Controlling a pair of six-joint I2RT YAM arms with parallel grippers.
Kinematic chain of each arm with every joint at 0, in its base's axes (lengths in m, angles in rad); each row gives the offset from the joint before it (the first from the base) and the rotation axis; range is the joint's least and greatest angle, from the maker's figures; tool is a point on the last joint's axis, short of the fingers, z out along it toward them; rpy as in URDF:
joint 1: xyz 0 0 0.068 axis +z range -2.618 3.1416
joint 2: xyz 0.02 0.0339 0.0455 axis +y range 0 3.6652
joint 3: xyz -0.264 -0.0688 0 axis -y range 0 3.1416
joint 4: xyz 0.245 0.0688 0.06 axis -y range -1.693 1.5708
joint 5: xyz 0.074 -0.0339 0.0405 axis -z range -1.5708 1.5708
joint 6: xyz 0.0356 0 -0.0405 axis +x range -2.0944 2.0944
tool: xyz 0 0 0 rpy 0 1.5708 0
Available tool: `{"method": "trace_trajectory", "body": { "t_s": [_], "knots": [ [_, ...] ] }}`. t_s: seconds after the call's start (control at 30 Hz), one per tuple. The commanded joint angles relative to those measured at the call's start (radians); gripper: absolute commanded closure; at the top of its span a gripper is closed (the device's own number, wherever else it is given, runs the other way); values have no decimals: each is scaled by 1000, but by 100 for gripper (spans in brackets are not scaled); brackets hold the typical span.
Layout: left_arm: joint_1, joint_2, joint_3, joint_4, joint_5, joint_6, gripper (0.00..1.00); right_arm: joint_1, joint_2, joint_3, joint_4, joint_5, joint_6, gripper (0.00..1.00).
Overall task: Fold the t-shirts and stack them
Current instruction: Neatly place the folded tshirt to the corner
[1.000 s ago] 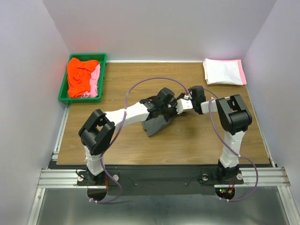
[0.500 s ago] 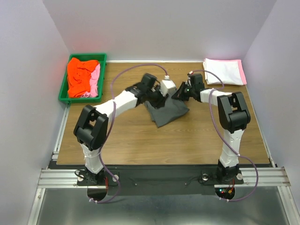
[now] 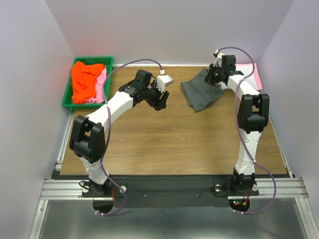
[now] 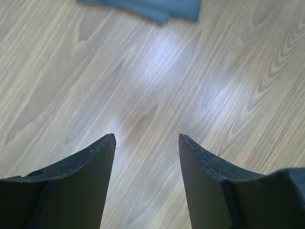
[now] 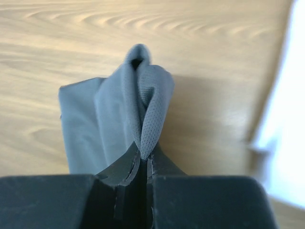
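Note:
My right gripper has the grey shirt, and the white and pink stack (image 3: 245, 69) (image 5: 287, 129) lies beside that shirt. My right gripper will go up, carry the shirt over that stack, lower it and let go.
The dark charcoal grey t-shirt (image 3: 198, 94) lies folded into a flat packet at the back right of the table, one edge lifted. My right gripper (image 3: 213, 79) is shut on that edge; in the right wrist view a fold of grey cloth (image 5: 145, 114) is pinched between the jaws of the gripper (image 5: 144, 160). My left gripper (image 3: 161, 103) hangs open over bare wood left of the shirt, nothing between its fingers (image 4: 147, 138); only a corner of the grey shirt (image 4: 147, 8) shows far ahead of it. Orange-red (image 3: 85, 79) and light pink (image 3: 101, 85) t-shirts lie in the bin.
A green plastic bin (image 3: 66, 97) stands at the back left corner. A folded white and pink stack (image 3: 246, 75) lies at the back right corner, partly behind the right arm, close to the grey shirt. Walls enclose the table on three sides.
The right gripper has carried the grey shirt from the table's middle to the back right. The left gripper has let go of it, opened and drawn off to the left.

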Motion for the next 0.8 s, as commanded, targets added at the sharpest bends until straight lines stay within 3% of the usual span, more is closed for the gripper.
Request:
{"method": "trace_trajectory", "body": {
  "t_s": [0.0,0.3,0.77],
  "knots": [
    [4,-58,-36,17,16,-17,33,-37,55,150,-69,31,-152,99],
    [27,-60,-67,44,16,-18,33,-49,143,400,-121,81,-252,99],
    [33,-15,-30,63,21,-18,33,-49,101,493,-132,147,-328,100]
  ]
}}
